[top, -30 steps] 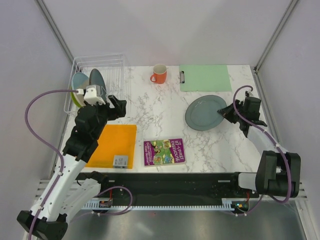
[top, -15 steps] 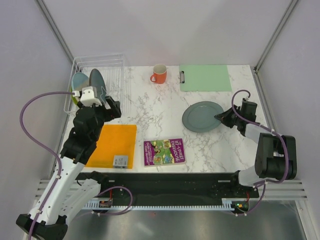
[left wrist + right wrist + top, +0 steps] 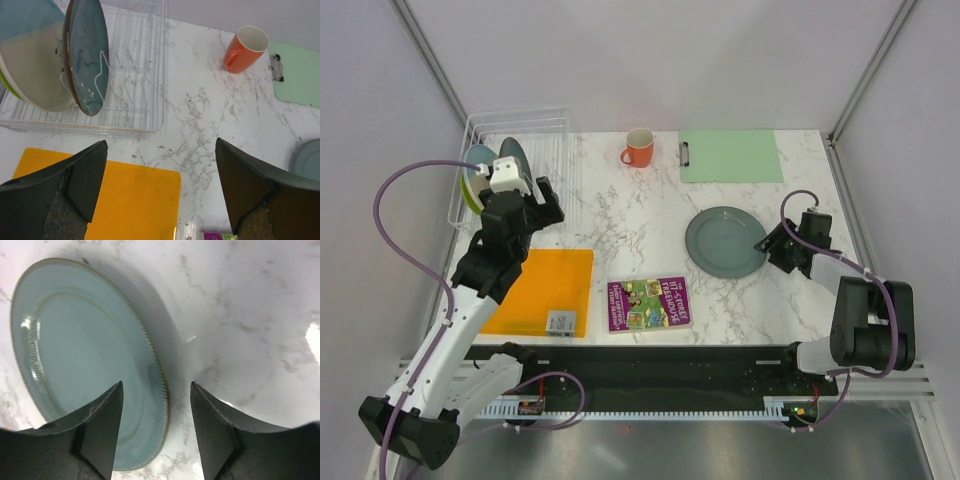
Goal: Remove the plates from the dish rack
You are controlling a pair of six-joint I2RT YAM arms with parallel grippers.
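Observation:
The left gripper moves outward and to its left in the top view next, lowering its fingers to either side of the teal plate's upright brownish rim.
The dish rack (image 3: pixel 556 128) stands at the back left with three plates upright in it: a dark teal one (image 3: pixel 89 60), a cream-and-light-blue one (image 3: pixel 35 55) and a lime green sliver (image 3: pixel 10 89). My left gripper (image 3: pixel 161 145) hangs open and empty just in front of the rack's near right corner, above bare marble. A grey-green plate (image 3: pixel 725 241) lies flat on the table at the right. My right gripper (image 3: pixel 156 385) is open astride that plate's (image 3: pixel 85 355) right rim, one finger over the plate and one over the marble, gripping nothing.
An orange mat (image 3: pixel 545 290) with a small grey object (image 3: pixel 561 322) lies front left. A purple book (image 3: pixel 648 303) sits front centre. An orange mug (image 3: pixel 639 148) and a green clipboard (image 3: pixel 730 155) stand along the back edge.
My right gripper has opened and let go of the grey-green plate, which now rests flat. My left arm has moved back toward the rack.

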